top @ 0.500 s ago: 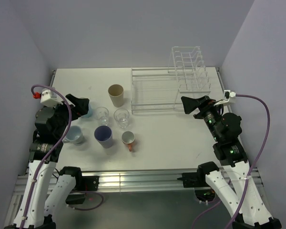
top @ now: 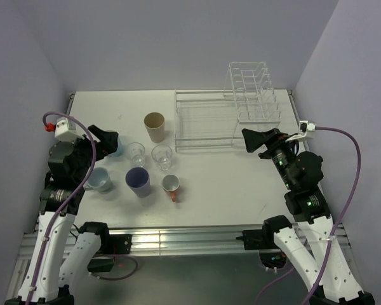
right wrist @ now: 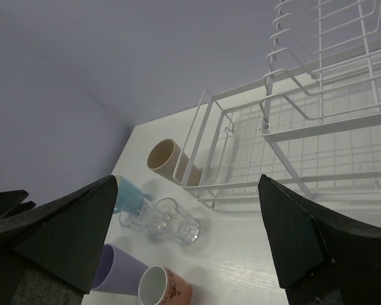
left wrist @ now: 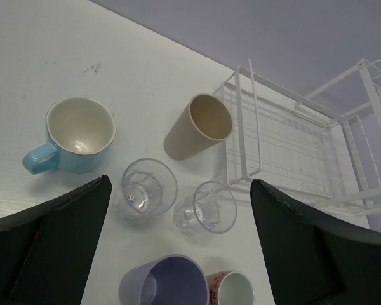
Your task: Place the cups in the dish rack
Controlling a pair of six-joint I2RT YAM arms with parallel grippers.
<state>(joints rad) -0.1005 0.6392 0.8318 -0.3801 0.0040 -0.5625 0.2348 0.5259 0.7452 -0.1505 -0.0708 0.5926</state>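
My left gripper tilts to point down and lowers onto the light blue mug's rim (left wrist: 53,140) beside the handle next, since that mug stands below it.
Several cups stand left of centre on the white table: a tall tan cup (top: 155,126), two clear glasses (top: 135,152) (top: 162,155), a purple cup (top: 138,180), a pale grey-blue mug (top: 100,180) and a small orange-handled mug (top: 171,185). A light blue mug (left wrist: 79,133) sits beside my left gripper (top: 108,143), which hovers open above the cups, holding nothing. The white dish rack (top: 222,121) at the back right holds no cups. My right gripper (top: 254,140) hangs open in front of the rack, nothing between its fingers. The right wrist view shows the tan cup (right wrist: 168,159) next to the rack (right wrist: 305,127).
The rack's tall divider section (top: 251,89) rises at the far right. Purple walls close in the table on three sides. Bare table (top: 228,184) lies between the cups and my right arm.
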